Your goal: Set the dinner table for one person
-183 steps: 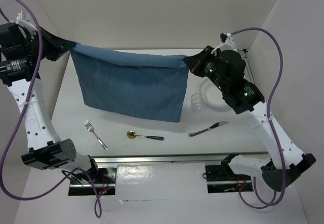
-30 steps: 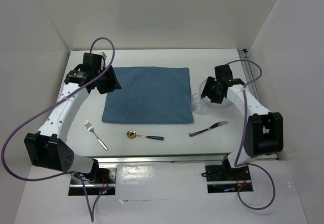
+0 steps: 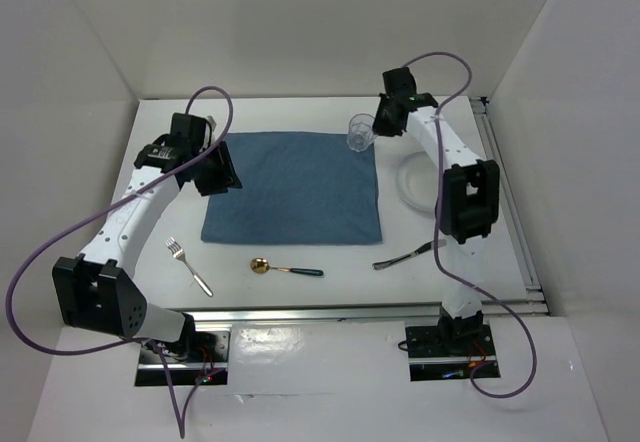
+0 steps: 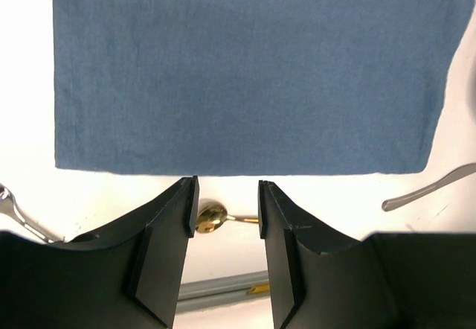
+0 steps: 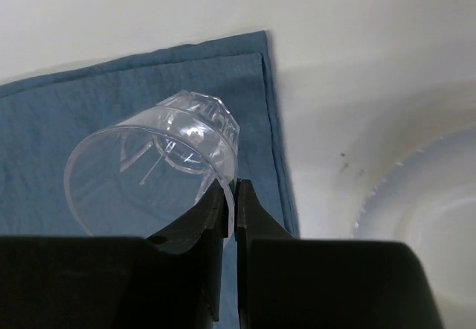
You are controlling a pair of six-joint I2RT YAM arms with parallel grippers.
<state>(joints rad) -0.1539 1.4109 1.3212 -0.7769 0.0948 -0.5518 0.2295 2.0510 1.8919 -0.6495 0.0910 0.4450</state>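
Note:
The clear glass is still above the mat's far corner. My right gripper needs to lower it farther in over the mat next, to let go of it.
The blue cloth mat (image 3: 290,187) lies flat in the middle of the dinner table (image 3: 330,287). My right gripper (image 3: 373,129) is shut on the rim of a clear glass (image 3: 359,134), which hangs tilted over the mat's far right corner. In the right wrist view the fingers pinch the glass (image 5: 152,169) wall between them, at the gripper (image 5: 232,202). My left gripper (image 3: 228,177) hovers at the mat's left edge, open and empty (image 4: 227,206). A white plate (image 3: 415,180) sits right of the mat.
Along the near side lie a fork (image 3: 189,266), a gold spoon with a dark handle (image 3: 285,267) and a knife (image 3: 410,255). A metal rail (image 3: 360,311) runs along the near edge. White walls close in the table on three sides.
My right gripper has shut on the glass and carried it from beside the plate up to the mat's far right corner. The left arm has come down and let go of the mat.

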